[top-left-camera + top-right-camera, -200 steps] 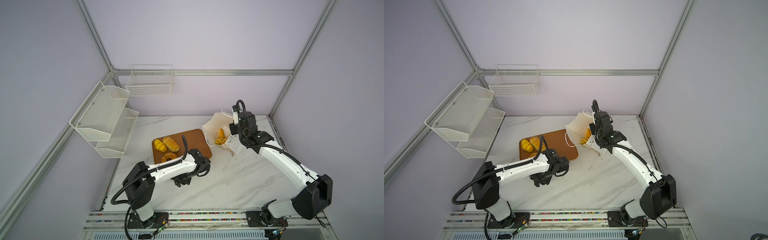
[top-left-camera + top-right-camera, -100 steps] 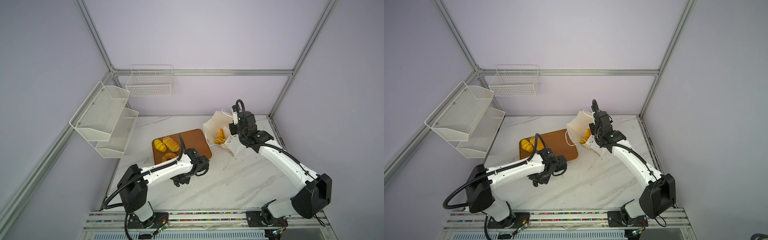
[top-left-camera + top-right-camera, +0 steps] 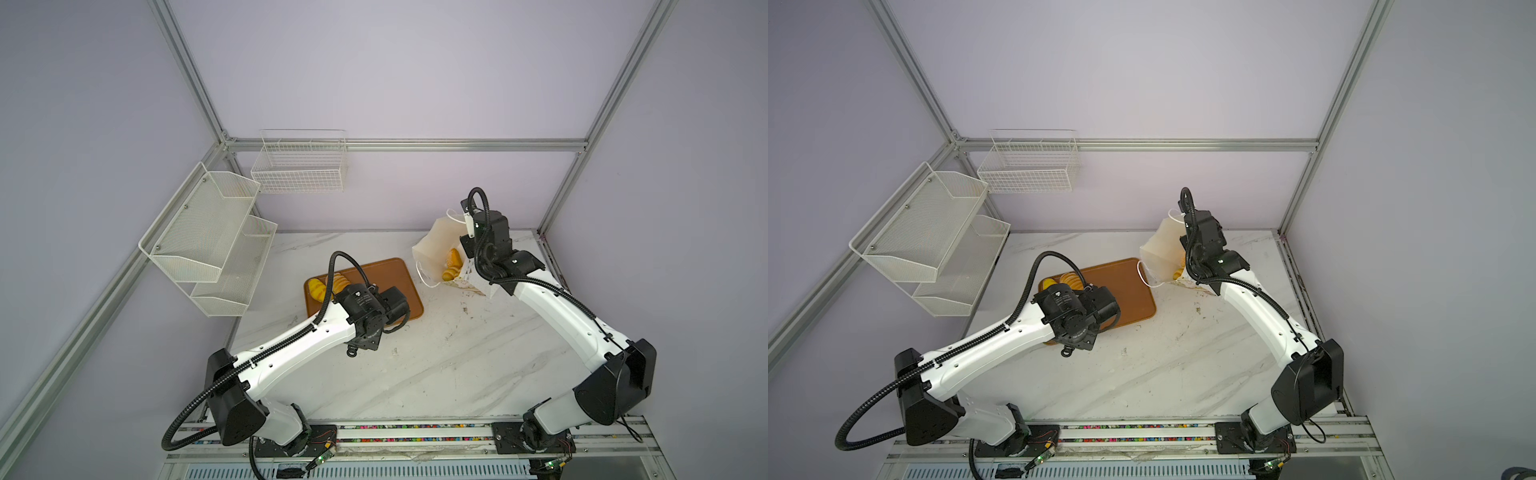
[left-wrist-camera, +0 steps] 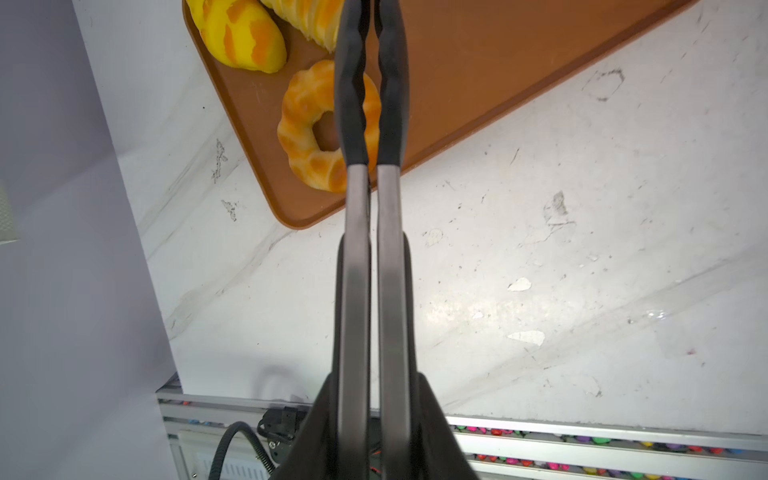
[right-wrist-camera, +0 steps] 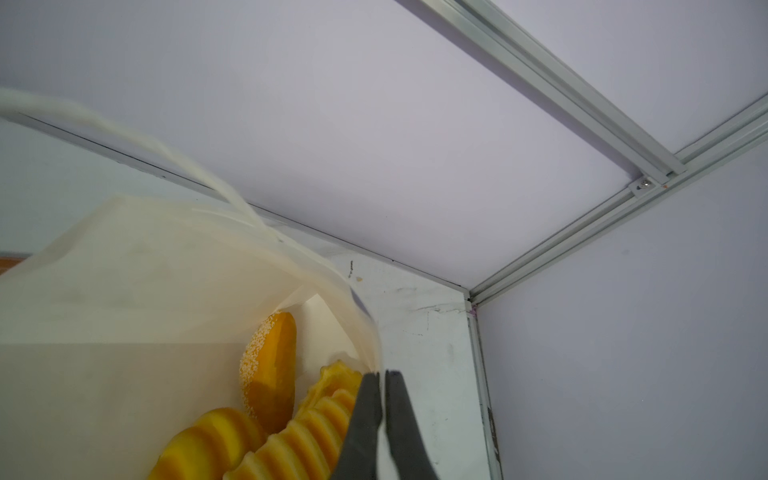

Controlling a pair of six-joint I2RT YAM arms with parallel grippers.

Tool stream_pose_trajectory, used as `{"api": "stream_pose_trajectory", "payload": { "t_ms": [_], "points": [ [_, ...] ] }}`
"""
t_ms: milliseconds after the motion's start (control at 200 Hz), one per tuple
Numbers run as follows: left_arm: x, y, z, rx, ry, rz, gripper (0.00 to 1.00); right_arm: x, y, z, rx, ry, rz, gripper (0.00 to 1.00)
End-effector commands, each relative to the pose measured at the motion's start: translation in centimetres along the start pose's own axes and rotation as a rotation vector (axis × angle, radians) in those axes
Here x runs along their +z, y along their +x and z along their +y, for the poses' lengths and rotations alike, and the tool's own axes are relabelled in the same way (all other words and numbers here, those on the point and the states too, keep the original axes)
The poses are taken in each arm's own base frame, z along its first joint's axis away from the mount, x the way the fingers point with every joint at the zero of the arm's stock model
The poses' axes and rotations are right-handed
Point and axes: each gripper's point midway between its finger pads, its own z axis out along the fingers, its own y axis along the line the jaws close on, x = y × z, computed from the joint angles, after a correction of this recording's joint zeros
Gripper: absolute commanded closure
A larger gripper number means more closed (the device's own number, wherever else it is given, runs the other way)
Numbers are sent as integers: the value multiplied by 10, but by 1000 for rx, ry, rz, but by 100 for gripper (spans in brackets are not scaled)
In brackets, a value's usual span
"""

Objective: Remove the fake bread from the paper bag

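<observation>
My right gripper draws the bag's rim [image 3: 461, 225] [image 5: 376, 345] back toward my base and releases it next. The bread inside lies low in the bag, nearer to its near edge than to its far one.
The paper bag [image 3: 432, 249] [image 3: 1158, 249] leans open at the back right of the table, its white inside [image 5: 145, 291] facing my right wrist camera. Several golden pieces of fake bread [image 5: 270, 374] [image 3: 451, 266] lie in it, among them a ridged loaf [image 5: 299, 444]. My right gripper [image 5: 380, 374] is shut on the bag's rim. A ring doughnut [image 4: 303, 137], a yellow bun [image 4: 241, 37] and a ridged loaf [image 4: 320, 20] lie on the brown tray [image 4: 478, 83] [image 3: 390, 274]. My left gripper [image 4: 372, 8] hangs over the doughnut, nearly shut and empty.
White mesh shelves [image 3: 208, 232] and a wire basket [image 3: 299, 166] hang on the left and back walls. The marble table [image 3: 436, 353] is scuffed. Metal frame posts stand at the back corners, and a rail [image 4: 582, 436] runs along the front edge.
The left gripper's fingers have closed partway, still leaving a small gap, and the left wrist has shifted a little back over the tray. The right arm has risen a little, and the bag has shifted with it.
</observation>
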Motion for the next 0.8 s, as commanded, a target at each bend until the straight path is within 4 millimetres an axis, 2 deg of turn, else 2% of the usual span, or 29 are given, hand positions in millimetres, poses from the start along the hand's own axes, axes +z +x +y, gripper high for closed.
{"api": "stream_pose_trajectory", "payload": {
  "t_ms": [0, 80, 160, 245, 345, 430, 455, 520, 685, 795],
  "points": [
    [-18, -29, 6, -43, 100, -137, 96, 3, -13, -12, -145, 62, -25, 100],
    [-21, -36, 11, -56, 131, -165, 96, 7, 3, 16, -206, -51, -14, 100],
    [-27, -44, 14, -49, 168, -204, 96, 3, 26, 45, -239, -132, -3, 100],
    [-40, -54, 14, -18, 208, -258, 96, -8, 47, 66, -247, -192, 2, 100],
    [-58, -67, 9, 27, 285, -339, 95, -23, 59, 81, -228, -249, -9, 100],
    [-75, -77, -6, 90, 384, -413, 95, -34, 61, 86, -174, -282, -34, 100],
    [-80, -80, -11, 109, 415, -433, 95, -44, 55, 79, -143, -283, -66, 100],
    [-90, -86, -24, 154, 483, -467, 95, -52, 52, 74, -90, -283, -94, 100],
    [-94, -95, -56, 274, 595, -488, 95, -67, 50, 57, 38, -251, -136, 100],
    [-101, -97, -78, 330, 699, -474, 95, -71, 54, 59, 75, -277, -133, 98]
  ]
}}
